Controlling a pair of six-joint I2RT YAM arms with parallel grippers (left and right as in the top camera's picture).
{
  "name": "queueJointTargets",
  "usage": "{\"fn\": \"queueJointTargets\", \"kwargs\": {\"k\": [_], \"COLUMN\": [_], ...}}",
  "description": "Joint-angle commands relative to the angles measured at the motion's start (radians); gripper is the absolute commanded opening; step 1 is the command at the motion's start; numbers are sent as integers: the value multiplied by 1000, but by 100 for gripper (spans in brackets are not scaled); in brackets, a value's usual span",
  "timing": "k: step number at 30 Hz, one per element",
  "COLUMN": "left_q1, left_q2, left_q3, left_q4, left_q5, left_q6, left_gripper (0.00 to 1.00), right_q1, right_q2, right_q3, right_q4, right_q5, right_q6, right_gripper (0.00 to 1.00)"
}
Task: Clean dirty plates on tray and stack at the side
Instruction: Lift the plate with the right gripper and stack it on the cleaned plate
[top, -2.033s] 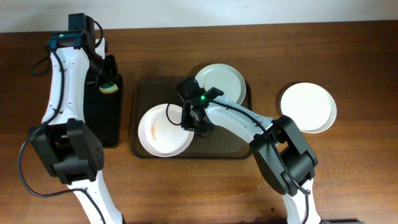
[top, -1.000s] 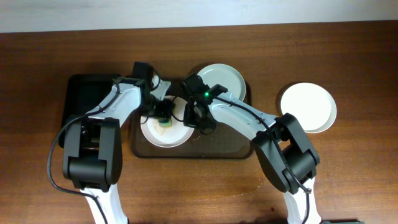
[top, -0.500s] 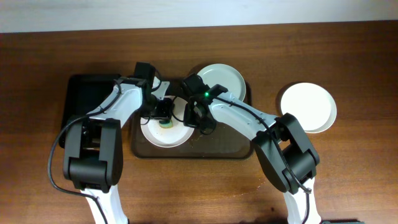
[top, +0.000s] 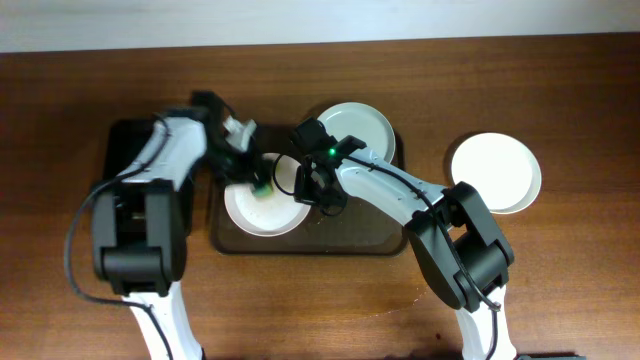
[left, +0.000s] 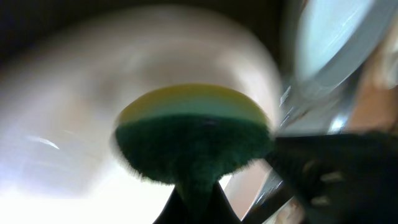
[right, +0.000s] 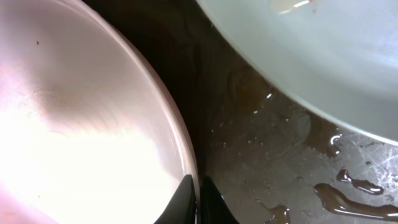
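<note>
The right gripper will next lift its plate past the bluish plate (top: 355, 133) and down onto the third white plate, because that third plate is for stacking.
A white plate (top: 262, 210) lies at the left of the dark brown tray (top: 350, 235). My left gripper (top: 258, 183) is shut on a yellow-green sponge (left: 194, 138) and holds it over that plate (left: 62, 112). My right gripper (top: 305, 190) is shut on the same plate's right rim (right: 180, 149). A second, faintly bluish plate (top: 355, 133) lies at the tray's back right (right: 323, 56). A third white plate (top: 495, 172) lies on the table right of the tray.
A narrow black tray (top: 135, 165) stands left of the brown tray. The brown tray's floor is wet with brownish drops (right: 342, 193). The table's back edge meets a pale wall.
My left arm came from the black tray with the sponge to the plate, then slid the sponge across it. The orange-brown smear no longer shows. My right gripper has held the rim throughout.
</note>
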Motion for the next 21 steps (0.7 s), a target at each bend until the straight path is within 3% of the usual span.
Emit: {"fn": "queueJointTargets", "kwargs": {"k": [1,3,6,8,10,12,14,17,21], "left_q1": [111,177,216,215,215,215,215,215,215], "left_q2": [-16,-16,-15,-15,-15,-15,-15,-15,-15], "left_q3": [224,303,303,303,303,303,303,303,302], "left_q4": [-109,-166,-187,-183,-158,-157,-153,-151,-151], "left_q5": [-89,-262,-408,-445,-445,-445,-445,-445,-445], "left_q6": [3,-11,-11,-11,-11,-11,-11,-11,-11], "left_gripper": [1,1,1,1,1,1,1,1,1], "right_q1": [-4,-4,2,45,196,278,328,316,255], "right_q2": [14,-37,-185,-280,-301,-294,-294,-294,-318], "right_q3": [12,54,125,142,140,140,140,140,141], "right_q4": [-1,-57,-240,-350,-432,-430,-459,-536,-539], "right_q5": [0,47,353,673,1161,1331,1328,1155,943], "right_q6": [-6,-104,-150,-183,-182,-162,-69,17,41], "right_gripper": [4,4,4,4,4,4,4,4,4]}}
